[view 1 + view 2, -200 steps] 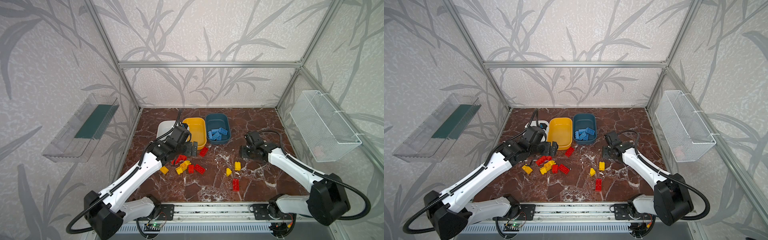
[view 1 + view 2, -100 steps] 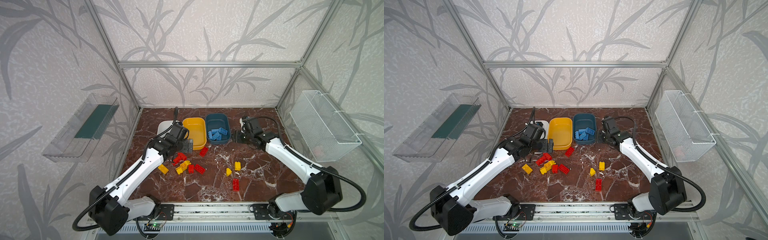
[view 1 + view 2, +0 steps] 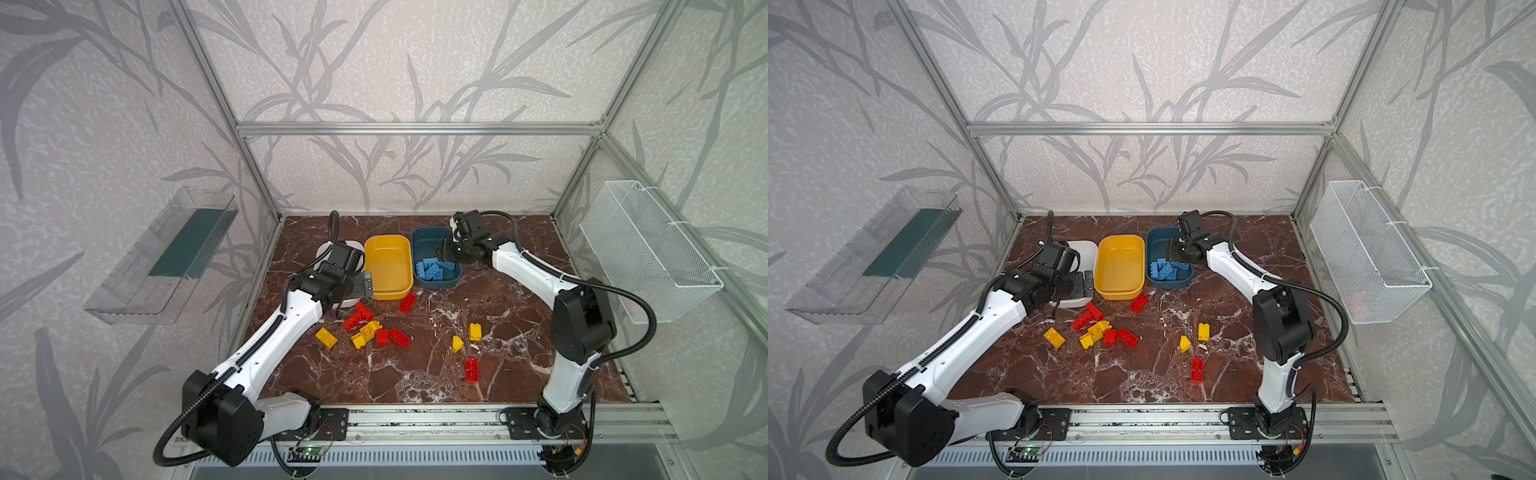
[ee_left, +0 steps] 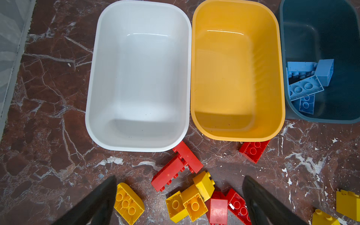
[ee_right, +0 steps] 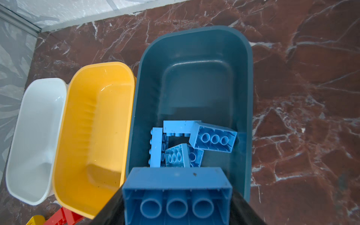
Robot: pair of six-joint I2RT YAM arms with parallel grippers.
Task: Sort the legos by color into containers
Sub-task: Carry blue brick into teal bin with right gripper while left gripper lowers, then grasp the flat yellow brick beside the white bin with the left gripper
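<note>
Next, my right gripper shifts toward the yellow tub's side, over the light blue legos in the teal tub. It then releases its lego because their colors match.
Three tubs stand in a row at the back: white [image 4: 136, 144], yellow [image 3: 390, 293] and dark teal [image 3: 424, 237]. Several light blue legos [image 3: 434, 268] lie in the teal tub; the white and yellow tubs hold nothing. My right gripper [image 5: 177, 194] hangs over the teal tub's near end, shut on a light blue lego [image 5: 176, 183]. My left gripper [image 4: 179, 181] is open above a loose heap of red and yellow legos [image 3: 368, 328] just in front of the white tub. More legos lie apart: red [image 3: 407, 302], yellow [image 3: 475, 331], red [image 3: 471, 368].
A white wire mesh basket [image 3: 648, 249] hangs on the right wall and a clear plastic tray [image 3: 166, 257] on the left wall. Aluminium frame posts edge the marble floor [image 3: 415, 374]. A metal rail [image 3: 415, 419] runs along the front.
My right gripper has travelled from the table's right middle back and leftward to above the teal tub, still shut. My left gripper drifted slightly toward the white tub, staying open.
</note>
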